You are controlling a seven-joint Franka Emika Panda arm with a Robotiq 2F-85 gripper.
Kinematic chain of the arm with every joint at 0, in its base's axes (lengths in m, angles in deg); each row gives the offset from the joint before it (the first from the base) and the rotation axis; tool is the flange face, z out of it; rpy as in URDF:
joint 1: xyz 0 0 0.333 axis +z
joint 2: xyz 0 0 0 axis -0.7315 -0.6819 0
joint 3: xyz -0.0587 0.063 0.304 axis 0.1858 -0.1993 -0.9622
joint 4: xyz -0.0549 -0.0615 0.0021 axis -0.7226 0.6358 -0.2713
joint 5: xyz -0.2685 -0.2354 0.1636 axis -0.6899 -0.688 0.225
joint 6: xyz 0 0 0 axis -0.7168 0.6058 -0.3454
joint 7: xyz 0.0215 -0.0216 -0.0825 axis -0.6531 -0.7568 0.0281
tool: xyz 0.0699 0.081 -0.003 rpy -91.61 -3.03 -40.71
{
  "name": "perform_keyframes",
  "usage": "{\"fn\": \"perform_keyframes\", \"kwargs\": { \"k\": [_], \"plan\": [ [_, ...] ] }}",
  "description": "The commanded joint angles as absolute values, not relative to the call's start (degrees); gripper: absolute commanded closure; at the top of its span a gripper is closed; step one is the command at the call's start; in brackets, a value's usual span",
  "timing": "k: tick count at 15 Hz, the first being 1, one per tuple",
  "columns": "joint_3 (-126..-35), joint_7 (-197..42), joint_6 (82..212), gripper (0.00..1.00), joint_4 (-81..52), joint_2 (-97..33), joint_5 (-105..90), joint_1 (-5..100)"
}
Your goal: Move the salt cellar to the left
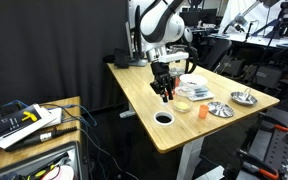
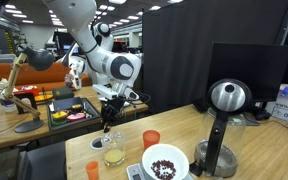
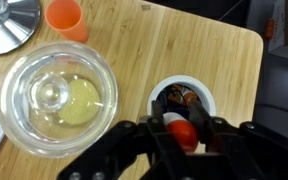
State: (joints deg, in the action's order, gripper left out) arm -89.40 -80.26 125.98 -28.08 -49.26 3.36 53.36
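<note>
The salt cellar goes down below and to the gripper's left in the wrist view next, and my gripper releases the cellar (image 3: 182, 134) on bare wood beside the glass bowl, near the white-rimmed hole.
The salt cellar (image 3: 182, 134) is a small red-bodied shaker with a white end. It sits between my gripper's (image 3: 184, 138) fingers, which are shut on it. In the wrist view it hangs just above a white-rimmed hole in the table. In an exterior view the gripper (image 1: 165, 93) is above the wooden table, over the hole. The gripper also shows in an exterior view (image 2: 106, 122), beside a glass bowl (image 2: 114, 152). The cellar itself is too small to make out in both exterior views.
A glass bowl with yellow contents (image 3: 59, 95) and an orange cup (image 3: 64, 15) lie beside the white-rimmed hole. Metal dishes (image 1: 220, 108) stand toward the table's far end. A kettle (image 2: 224, 100) and a white bowl of dark beans (image 2: 165, 162) stand nearby.
</note>
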Motion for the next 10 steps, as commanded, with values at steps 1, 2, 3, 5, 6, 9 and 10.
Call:
{"fn": "perform_keyframes", "kwargs": {
  "k": [1,2,3,5,6,9,10],
  "plan": [
    [-90.1,-78.8,122.6,0.92,-26.0,-50.3,6.3,52.1],
    [-90.0,-78.9,122.4,0.92,-25.8,-50.4,7.0,51.9],
    [-89.7,-79.5,122.2,0.92,-25.6,-50.5,7.3,52.0],
    [-89.0,-81.0,121.9,0.92,-24.6,-51.4,7.7,51.8],
    [-88.6,-81.7,121.9,0.92,-24.1,-51.9,7.6,51.7],
    [-87.3,-84.0,121.7,0.92,-21.5,-54.4,7.5,51.2],
    [-87.0,-84.6,121.6,0.92,-20.5,-55.3,7.2,51.2]
  ]
}}
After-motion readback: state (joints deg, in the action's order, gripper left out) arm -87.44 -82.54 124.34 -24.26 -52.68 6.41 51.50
